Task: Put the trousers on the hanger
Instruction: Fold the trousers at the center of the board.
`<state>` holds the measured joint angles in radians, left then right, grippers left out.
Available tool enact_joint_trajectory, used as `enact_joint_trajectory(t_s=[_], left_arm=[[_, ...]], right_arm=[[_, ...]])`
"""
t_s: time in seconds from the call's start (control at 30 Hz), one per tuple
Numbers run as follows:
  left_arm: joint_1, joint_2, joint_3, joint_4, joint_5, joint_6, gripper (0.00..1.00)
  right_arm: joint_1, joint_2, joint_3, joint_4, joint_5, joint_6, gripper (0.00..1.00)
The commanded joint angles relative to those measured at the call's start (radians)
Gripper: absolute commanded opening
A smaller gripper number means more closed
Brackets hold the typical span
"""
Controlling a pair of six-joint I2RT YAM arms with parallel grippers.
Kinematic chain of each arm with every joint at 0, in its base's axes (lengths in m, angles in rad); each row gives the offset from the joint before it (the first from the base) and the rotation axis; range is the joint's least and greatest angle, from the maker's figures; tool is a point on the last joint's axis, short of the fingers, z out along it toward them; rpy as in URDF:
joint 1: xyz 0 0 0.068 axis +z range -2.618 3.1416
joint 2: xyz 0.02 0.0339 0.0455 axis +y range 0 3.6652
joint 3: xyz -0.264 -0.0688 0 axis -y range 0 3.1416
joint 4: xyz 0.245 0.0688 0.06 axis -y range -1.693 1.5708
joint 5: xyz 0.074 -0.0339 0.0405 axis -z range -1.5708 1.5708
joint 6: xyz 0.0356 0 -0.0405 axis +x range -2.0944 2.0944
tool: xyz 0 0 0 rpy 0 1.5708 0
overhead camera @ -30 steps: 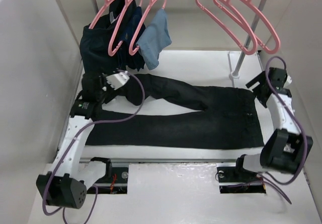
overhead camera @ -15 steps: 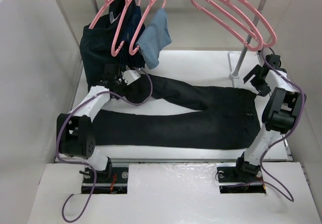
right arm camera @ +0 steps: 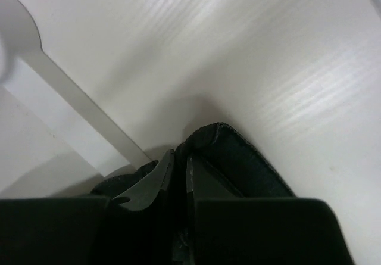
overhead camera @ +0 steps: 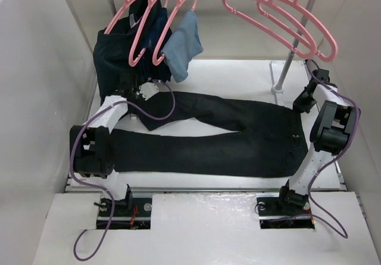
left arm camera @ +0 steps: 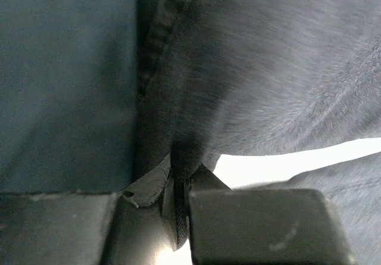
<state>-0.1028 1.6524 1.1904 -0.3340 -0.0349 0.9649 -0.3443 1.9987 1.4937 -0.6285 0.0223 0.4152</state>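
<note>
My right gripper needs to move back next toward the trousers' near waist corner [overhead camera: 296, 166], between it and my base, to fold the spread waist over and let go of its end.
The black trousers [overhead camera: 238, 140] lie flat across the table, waist to the right and both legs running left. My left gripper [overhead camera: 144, 91] is at the far end of the upper leg. The left wrist view shows this gripper [left arm camera: 181, 184] shut on a fold of the black hem [left arm camera: 178, 98]. My right gripper [overhead camera: 302, 102] sits at the far corner of the waist. In the right wrist view it [right arm camera: 180, 161] is shut on the waistband edge [right arm camera: 244, 158]. Empty pink hangers [overhead camera: 280, 18] hang on the rail above the right side.
At the back left, more pink hangers [overhead camera: 143, 27] carry a dark navy-teal garment [overhead camera: 116, 56] and a small light blue cloth [overhead camera: 181, 47]. That garment [left arm camera: 65, 80] hangs right beside my left gripper. The rack's pole [overhead camera: 293, 53] and white foot [right arm camera: 65, 98] stand near my right gripper.
Both grippers have closed on the trousers. The left arm reached further back to the leg end. The right arm swung upright at the waist corner, and the right hangers shifted.
</note>
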Motion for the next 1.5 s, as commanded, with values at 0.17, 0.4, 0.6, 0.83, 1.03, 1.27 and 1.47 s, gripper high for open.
enact_joint_trajectory(t_s=[0.17,0.4,0.6,0.83,1.03,1.27,1.47], left_arm=[[0.006,-0.285,0.094,-0.033,-0.285,0.142,0.00],[0.015,-0.561,-0.174,-0.081,-0.413,0.297,0.00],[0.034,-0.848,-0.623,-0.319,-0.326,0.353,0.13],[0.034,-1.013,-0.808,-0.312,-0.283,0.195,0.57],[0.034,-1.043,-0.914,-0.088,-0.302,0.109,0.72],[0.034,-0.991,-0.967,0.072,-0.335,0.120,0.04],[0.043,-1.104,-0.858,-0.157,-0.349,0.150,0.00]], right_arm=[[-0.041,-0.361,-0.121,0.056,0.123,-0.013,0.00],[-0.078,-0.633,-0.364,0.167,0.209,0.100,0.00],[-0.078,-0.768,-0.550,0.197,0.209,0.215,0.00],[-0.087,-0.848,-0.632,0.216,0.209,0.246,0.00],[-0.087,-0.882,-0.583,0.207,0.219,0.217,0.00],[-0.087,-0.882,-0.561,0.198,0.160,0.195,0.00],[-0.087,-0.961,-0.540,0.164,0.202,0.186,0.00]])
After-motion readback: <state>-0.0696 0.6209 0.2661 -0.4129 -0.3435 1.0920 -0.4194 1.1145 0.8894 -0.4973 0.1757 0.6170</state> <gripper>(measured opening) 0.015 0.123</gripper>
